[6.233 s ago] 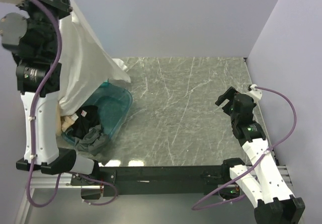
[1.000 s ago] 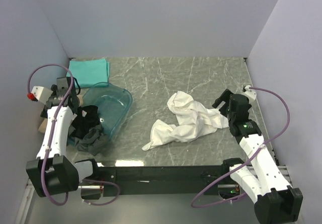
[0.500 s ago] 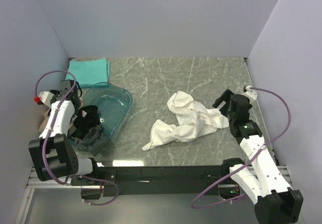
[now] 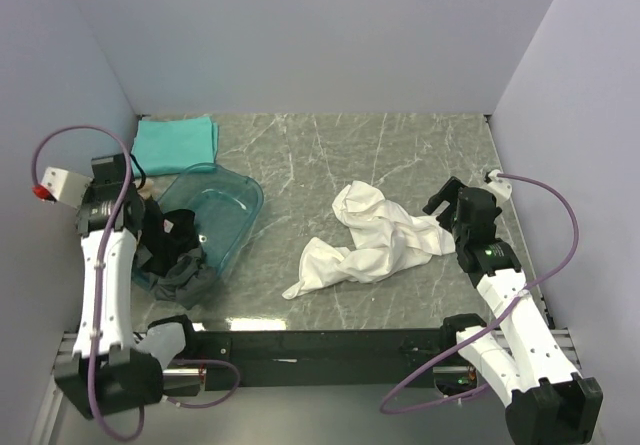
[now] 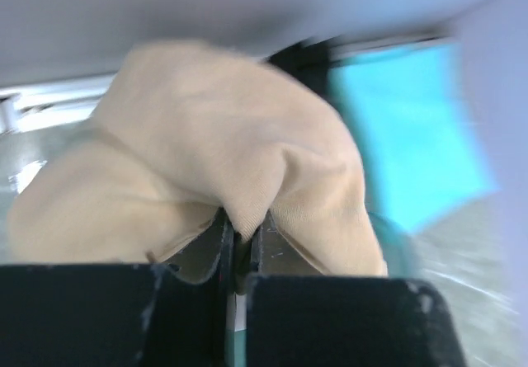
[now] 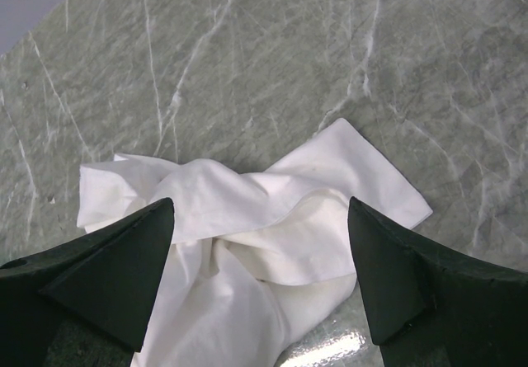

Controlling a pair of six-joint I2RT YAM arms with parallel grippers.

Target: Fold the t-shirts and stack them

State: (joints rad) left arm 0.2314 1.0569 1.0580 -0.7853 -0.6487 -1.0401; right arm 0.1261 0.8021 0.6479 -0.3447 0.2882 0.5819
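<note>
The left gripper lowers onto the dark clothes in the bin next, pulls toward the bin's side and releases the tan t-shirt, as clothes already lie there.
The white t-shirt (image 4: 370,235) lies crumpled on the marble table, right of centre. My right gripper (image 4: 440,197) hovers open just above its right end; in the right wrist view the shirt (image 6: 247,218) lies under the gap between the spread fingers (image 6: 115,268). The teal t-shirt (image 4: 178,140) lies folded at the back left and shows blurred in the left wrist view (image 5: 421,128). My left gripper (image 4: 112,180) is by the left wall beside the bin, shut on a fold of the tan t-shirt (image 5: 206,136). The top view hides the tan shirt behind the arm.
A clear blue-tinted plastic bin (image 4: 235,215) stands upright at the left, with dark clothes (image 4: 175,250) in it toward the near edge. Walls close in the table at the left, back and right.
Six seconds ago my left gripper held the white shirt high; it now lies on the table. In the last second my left arm shifted near the left wall. The right arm stayed still.
</note>
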